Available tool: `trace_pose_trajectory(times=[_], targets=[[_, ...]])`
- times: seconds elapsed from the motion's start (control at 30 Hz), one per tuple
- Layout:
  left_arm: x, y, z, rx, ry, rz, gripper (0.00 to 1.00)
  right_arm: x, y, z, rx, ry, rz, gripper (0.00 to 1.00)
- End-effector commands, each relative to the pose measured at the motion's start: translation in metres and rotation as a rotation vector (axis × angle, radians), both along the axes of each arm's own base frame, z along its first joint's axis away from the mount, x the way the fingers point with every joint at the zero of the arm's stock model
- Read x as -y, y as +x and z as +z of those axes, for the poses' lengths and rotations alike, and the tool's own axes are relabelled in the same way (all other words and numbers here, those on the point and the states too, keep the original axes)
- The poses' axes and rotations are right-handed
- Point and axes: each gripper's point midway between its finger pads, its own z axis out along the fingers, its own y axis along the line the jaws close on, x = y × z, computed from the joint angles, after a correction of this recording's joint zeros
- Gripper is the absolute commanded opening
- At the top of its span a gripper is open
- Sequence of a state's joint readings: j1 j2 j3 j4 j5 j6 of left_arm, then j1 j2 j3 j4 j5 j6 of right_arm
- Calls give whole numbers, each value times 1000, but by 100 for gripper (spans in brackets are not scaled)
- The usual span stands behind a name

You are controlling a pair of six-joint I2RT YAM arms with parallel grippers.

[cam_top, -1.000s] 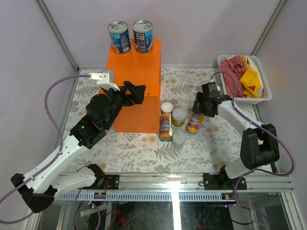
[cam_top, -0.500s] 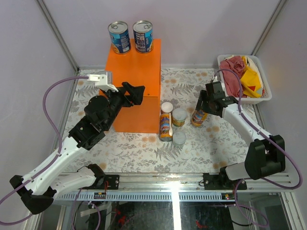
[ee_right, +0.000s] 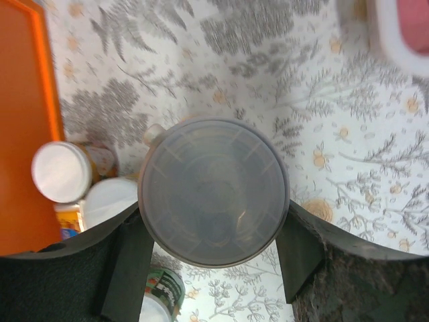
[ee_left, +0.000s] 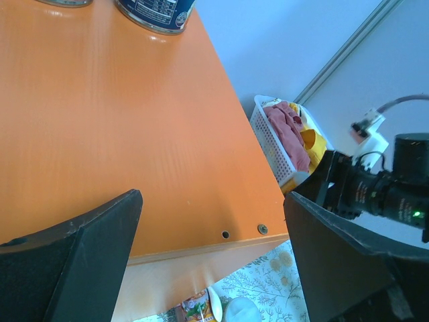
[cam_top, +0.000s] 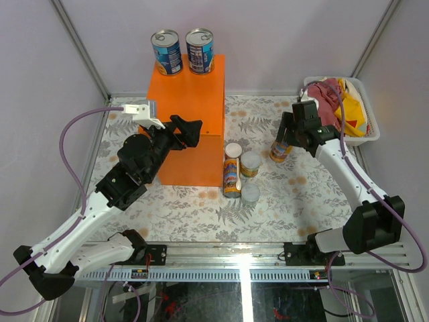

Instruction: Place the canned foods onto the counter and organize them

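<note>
My right gripper will next go up, move across to the left in the top view to the bare counter in front of the farther blue can, go down and let go.
Two blue-labelled cans stand at the back of the orange counter. My right gripper is shut on a tall yellow-orange can and holds it above the table; its lid fills the right wrist view between my fingers. The other tall can lies on its side and three shorter cans stand on the table by the counter's front right corner. My left gripper is open and empty above the counter's top, with two blue cans far ahead.
A white basket with red and yellow cloths stands at the far right, close behind my right arm; it also shows in the left wrist view. The floral table cover shows in front of the cans.
My right gripper has risen with the tall can. The left arm has barely moved.
</note>
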State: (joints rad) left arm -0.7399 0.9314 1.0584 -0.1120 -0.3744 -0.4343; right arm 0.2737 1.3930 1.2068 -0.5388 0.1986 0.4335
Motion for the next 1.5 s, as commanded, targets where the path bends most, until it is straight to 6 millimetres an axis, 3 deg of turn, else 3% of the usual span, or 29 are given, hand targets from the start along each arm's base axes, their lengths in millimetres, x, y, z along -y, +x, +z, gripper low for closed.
trace_pose_trajectory(times=[0.0,0.17,0.33,0.53,0.73,0.87,1.03,1.23,1.47], targets=[[-2,2,-5,-7,16,21,87,-3,30,128,359,60,5,0],[-4,3,1,5,24,30,87,-13,37,195,490,84,45,0],[-7,3,7,12,27,43,87,-34,39,265,628,101,112,0],[-17,5,13,14,28,94,88,-81,40,331,753,109,225,0],[-27,6,24,34,42,137,90,-140,41,370,840,135,348,0],[-31,8,33,56,65,157,91,-176,35,387,894,161,420,0],[-35,12,39,78,100,178,94,-215,21,389,929,139,489,0],[-38,17,43,102,118,182,96,-254,6,382,946,84,558,0],[-44,24,43,108,121,194,98,-287,2,363,932,54,618,0]])
